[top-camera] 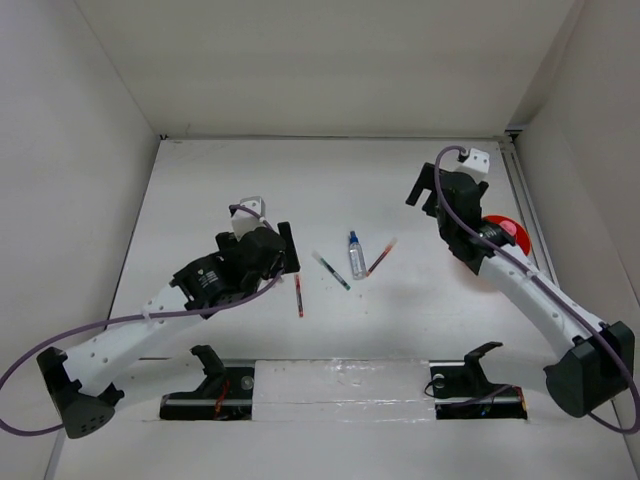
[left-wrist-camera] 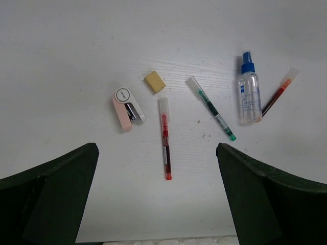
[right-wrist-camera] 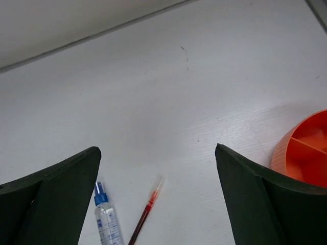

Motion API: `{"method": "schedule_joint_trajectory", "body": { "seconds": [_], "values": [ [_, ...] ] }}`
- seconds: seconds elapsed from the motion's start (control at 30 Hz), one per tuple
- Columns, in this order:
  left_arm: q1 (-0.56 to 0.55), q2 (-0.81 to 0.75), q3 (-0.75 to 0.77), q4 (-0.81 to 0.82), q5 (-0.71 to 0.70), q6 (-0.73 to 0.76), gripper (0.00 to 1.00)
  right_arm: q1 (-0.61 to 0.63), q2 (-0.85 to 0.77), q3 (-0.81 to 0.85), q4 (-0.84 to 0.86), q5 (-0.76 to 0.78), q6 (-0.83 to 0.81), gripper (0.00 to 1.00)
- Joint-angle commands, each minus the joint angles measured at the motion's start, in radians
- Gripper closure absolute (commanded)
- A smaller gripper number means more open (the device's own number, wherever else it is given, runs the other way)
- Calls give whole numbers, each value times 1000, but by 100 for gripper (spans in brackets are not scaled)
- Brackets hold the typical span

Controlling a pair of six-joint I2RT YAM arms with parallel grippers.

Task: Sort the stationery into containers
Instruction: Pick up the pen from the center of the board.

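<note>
The orange pen's capped far end (top-camera: 387,249) (right-wrist-camera: 154,195) lies clear of the bottle. My right gripper will move back, to the left in the top view and down onto it next.
In the left wrist view, a pink-white piece (left-wrist-camera: 126,108), a tan eraser cube (left-wrist-camera: 154,81), a red pen (left-wrist-camera: 165,138), a dark-green pen (left-wrist-camera: 210,108), a clear blue-capped bottle (left-wrist-camera: 249,92) and an orange pen (left-wrist-camera: 276,97) lie loose on the table. My left gripper (left-wrist-camera: 156,153) is open and empty above the red pen (top-camera: 298,296). My right gripper (right-wrist-camera: 157,153) is open and empty, over bare table between the orange pen (right-wrist-camera: 145,214) and the orange-red container (right-wrist-camera: 304,153). The container (top-camera: 508,233) is partly hidden by the right arm. An inner divider shows in it.
White walls close in the table on the left, back and right. A metal rail (top-camera: 520,190) runs along the right edge. Two black stands (top-camera: 215,385) (top-camera: 468,378) sit at the near edge. The bottle (top-camera: 356,255) lies between the green pen (top-camera: 330,270) and the orange pen (top-camera: 382,256).
</note>
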Motion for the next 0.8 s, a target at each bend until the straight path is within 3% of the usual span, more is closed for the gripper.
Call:
{"method": "schedule_joint_trajectory", "body": {
  "seconds": [0.0,0.1,0.53,0.77],
  "values": [
    [-2,4,8,5,-25,3,0,34,28,45,9,-47,42,0],
    [-2,4,8,14,-25,3,0,89,76,95,-41,33,94,0],
    [-2,-6,8,-9,-59,-19,0,207,557,354,-541,154,567,8],
    [-2,-15,8,-9,-59,-19,0,174,585,252,-362,30,545,11]
  ]
}}
